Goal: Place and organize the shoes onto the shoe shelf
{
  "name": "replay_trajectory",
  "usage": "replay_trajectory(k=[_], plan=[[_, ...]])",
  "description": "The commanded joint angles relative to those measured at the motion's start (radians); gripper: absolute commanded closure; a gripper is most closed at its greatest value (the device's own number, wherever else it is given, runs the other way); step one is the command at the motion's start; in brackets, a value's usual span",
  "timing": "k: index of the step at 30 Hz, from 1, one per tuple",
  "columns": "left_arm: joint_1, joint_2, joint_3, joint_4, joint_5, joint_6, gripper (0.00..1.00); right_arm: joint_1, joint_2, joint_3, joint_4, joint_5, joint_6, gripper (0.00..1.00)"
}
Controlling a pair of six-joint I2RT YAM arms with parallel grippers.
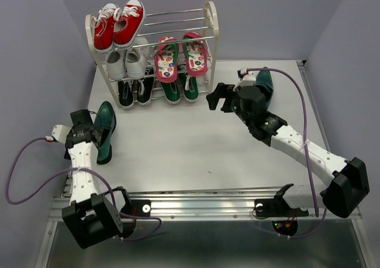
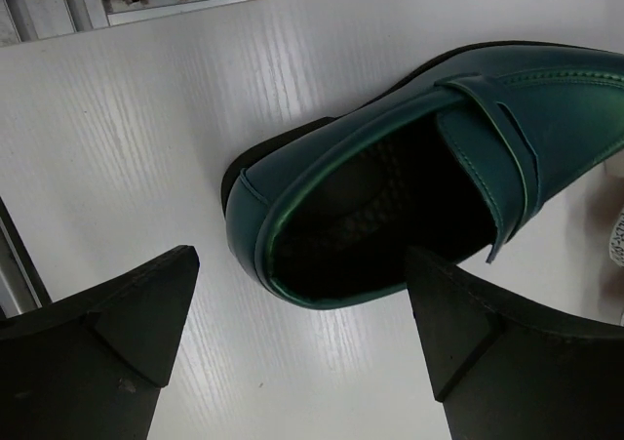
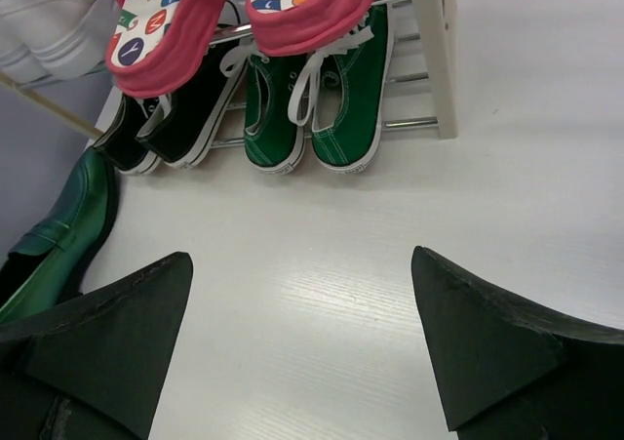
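Observation:
The left gripper will next come down onto the teal shoe's heel rim (image 1: pixel 104 153) (image 2: pixel 269 262), with one finger behind it and one in the shoe's opening, because the gripper's open fingers are on both sides of it.
The shoe shelf (image 1: pixel 211 19) stands at the back. Pink-red flip-flops (image 1: pixel 181 57) lie on its middle tier and green sneakers (image 1: pixel 180 90) on its bottom tier, right side; both also show in the right wrist view, flip-flops (image 3: pixel 312 11) above green sneakers (image 3: pixel 317 108). One teal dress shoe (image 1: pixel 105 125) lies on the table at the left. My left gripper (image 2: pixel 302 333) is open and empty, just above the shoe's heel (image 2: pixel 390 206). A second teal shoe (image 1: pixel 265 79) lies partly hidden behind my right arm. My right gripper (image 1: pixel 217 95) is open and empty, facing the shelf.
Red sneakers (image 1: pixel 119 24) sit on the top tier, white sneakers (image 1: pixel 126 61) on the middle tier at the left, black sneakers (image 1: pixel 133 92) on the bottom tier at the left. The right half of the top tier is bare rods. A metal rail (image 1: pixel 196 205) runs along the near table edge.

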Motion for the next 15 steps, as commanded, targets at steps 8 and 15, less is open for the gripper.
replay_trajectory(k=[8,15], plan=[[0.034,0.114,-0.038,0.088,-0.020,0.013,0.14,-0.001,-0.034,-0.017,-0.015,0.142,-0.043,0.00],[0.034,0.149,-0.099,0.147,0.006,0.034,0.66,-0.001,-0.054,-0.025,-0.015,0.190,-0.043,0.00]])
